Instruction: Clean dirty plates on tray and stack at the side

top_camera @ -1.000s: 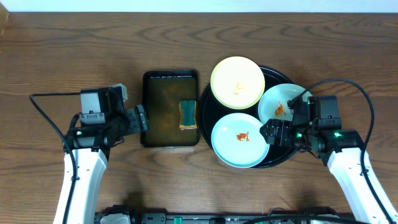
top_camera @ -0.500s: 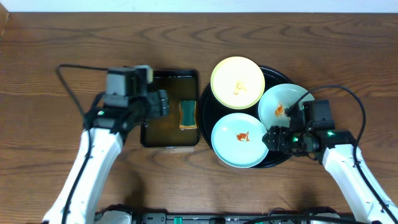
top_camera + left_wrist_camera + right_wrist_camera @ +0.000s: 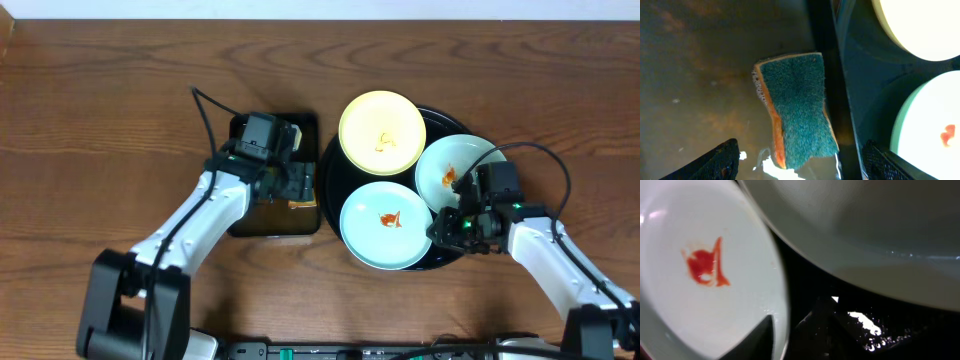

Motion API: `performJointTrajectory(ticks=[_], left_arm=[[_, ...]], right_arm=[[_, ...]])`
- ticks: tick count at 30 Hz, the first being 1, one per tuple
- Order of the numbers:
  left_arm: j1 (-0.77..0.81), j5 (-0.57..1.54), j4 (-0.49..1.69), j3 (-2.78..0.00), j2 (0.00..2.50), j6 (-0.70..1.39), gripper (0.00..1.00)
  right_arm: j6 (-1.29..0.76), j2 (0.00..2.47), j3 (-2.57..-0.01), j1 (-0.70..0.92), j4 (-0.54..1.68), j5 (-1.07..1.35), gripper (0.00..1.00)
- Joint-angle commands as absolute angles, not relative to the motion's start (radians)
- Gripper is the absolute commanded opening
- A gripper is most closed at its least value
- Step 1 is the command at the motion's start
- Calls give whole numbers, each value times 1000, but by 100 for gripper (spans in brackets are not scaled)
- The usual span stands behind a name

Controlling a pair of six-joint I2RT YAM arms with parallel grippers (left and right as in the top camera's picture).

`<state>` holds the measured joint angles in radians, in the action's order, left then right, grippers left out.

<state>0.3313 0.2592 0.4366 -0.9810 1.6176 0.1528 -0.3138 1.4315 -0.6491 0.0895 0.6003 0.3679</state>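
Observation:
Next, my left gripper lowers into the basin and closes its fingers across the narrow width of the green-faced sponge (image 3: 798, 112).
Three dirty plates sit on the round black tray (image 3: 437, 258): a pale yellow plate (image 3: 382, 133) at the back, a mint plate (image 3: 455, 168) on the right and a front mint plate (image 3: 385, 228), each with an orange-red smear. My right gripper (image 3: 446, 226) is at the front mint plate's right rim. In the right wrist view one of its fingers (image 3: 762, 340) lies over that plate (image 3: 705, 240) and the other is just outside the rim, shut on it. My left gripper (image 3: 800, 170) hangs open over the green-and-orange sponge (image 3: 797, 115).
The sponge (image 3: 300, 185) lies in a rectangular black basin (image 3: 240, 215) of brownish water, left of the tray and almost touching it. The left arm covers much of the basin. Bare wooden table lies to the left, right and back.
My left arm swung right, from beside the basin to over it, above the sponge. My right gripper shifted slightly toward the front plate and its jaws closed on the rim.

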Motion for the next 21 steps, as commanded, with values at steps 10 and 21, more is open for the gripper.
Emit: performJointTrajectory(ticks=[10, 21], left_arm=[[334, 250, 352, -994, 1716, 144, 76], [334, 250, 353, -992, 1758, 144, 66]], right_arm=[[-322, 1485, -641, 113, 533, 425, 22], [-337, 1484, -641, 120, 512, 432, 22]])
